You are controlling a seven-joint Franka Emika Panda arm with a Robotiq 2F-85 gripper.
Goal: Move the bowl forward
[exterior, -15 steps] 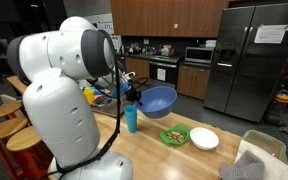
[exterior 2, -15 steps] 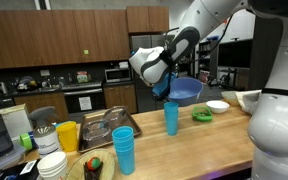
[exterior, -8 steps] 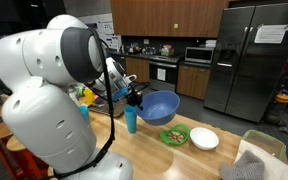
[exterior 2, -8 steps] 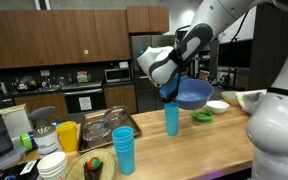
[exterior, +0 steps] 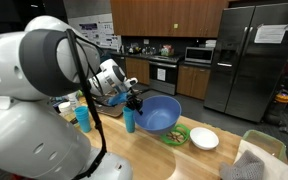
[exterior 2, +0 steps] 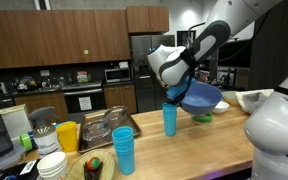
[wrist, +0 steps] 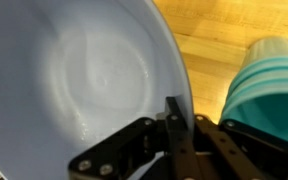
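My gripper moves down next until the hanging bowl sits on the wooden counter (exterior: pixel 154 152) beside the green apple slicer, below my gripper. Then it releases the bowl's far rim.
The large blue bowl (exterior: pixel 160 114) hangs tilted in the air above the wooden counter, held by its rim. It also shows in an exterior view (exterior 2: pixel 202 97) and fills the wrist view (wrist: pixel 74 80). My gripper (exterior: pixel 134 102) is shut on the bowl's rim; in the wrist view its fingers (wrist: pixel 176 125) pinch the rim edge. The gripper also shows in an exterior view (exterior 2: pixel 180 92). A tall stack of blue cups (exterior: pixel 129 120) stands on the counter right beside the gripper, under the bowl's near edge, and shows as teal in the wrist view (wrist: pixel 269 90).
A green apple slicer (exterior: pixel 175 136) and a small white dish (exterior: pixel 204 139) lie on the counter beside the bowl. Stacked blue cups (exterior 2: pixel 123 150), a yellow cup (exterior 2: pixel 67 135), white cups (exterior 2: pixel 52 165) and a baking tray (exterior 2: pixel 109 122) stand further along. A fridge (exterior: pixel 249 55) is behind.
The gripper has carried the bowl a short way across toward the green apple slicer, and is still right beside the blue cups. The arm has swung with it. The grip has not changed.
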